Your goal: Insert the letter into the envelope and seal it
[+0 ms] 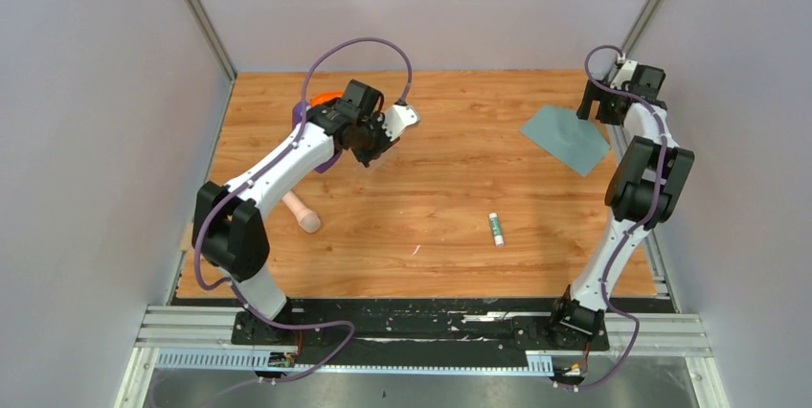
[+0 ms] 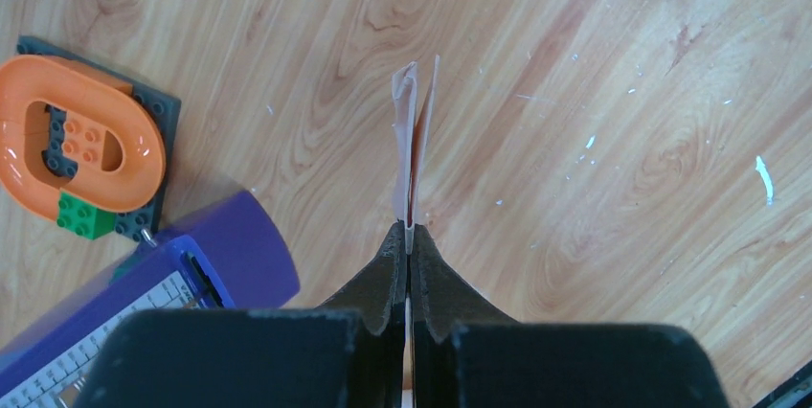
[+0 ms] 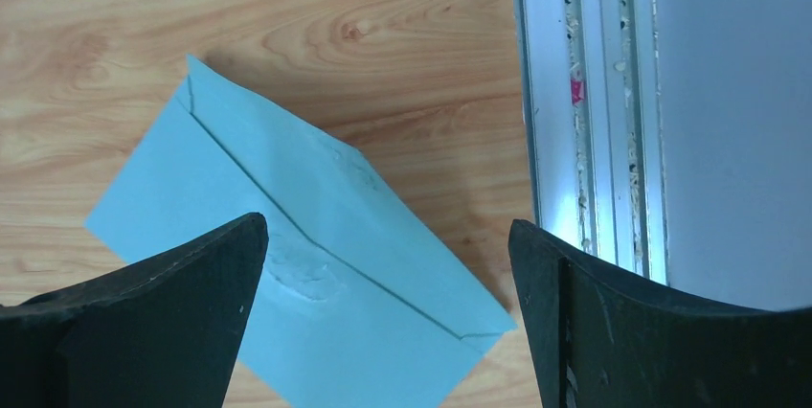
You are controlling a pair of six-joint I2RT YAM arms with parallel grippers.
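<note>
My right gripper has its open fingers on either side of the envelope's edge facing the bar (image 1: 586,122) (image 3: 371,167), so it will move down onto that edge next.
My left gripper (image 1: 375,145) (image 2: 410,231) is shut on the letter (image 2: 412,145), a pale beige-pink sheet. It is held edge-on above the wood, at the back left of the table. The grey-teal envelope (image 1: 565,137) lies flat at the back right. In the right wrist view the envelope (image 3: 287,188) lies below and between the fingers, with its fold line showing. My right gripper (image 1: 594,106) (image 3: 388,231) is open and empty, hovering over the envelope's right corner, near the table's right rail.
A pinkish cylinder (image 1: 302,212) lies beside the left arm. A glue stick (image 1: 496,228) lies right of centre. An orange toy-brick piece (image 2: 81,145) and a purple device (image 2: 220,269) sit under the left gripper. The aluminium rail (image 3: 584,111) and wall run close to the right gripper.
</note>
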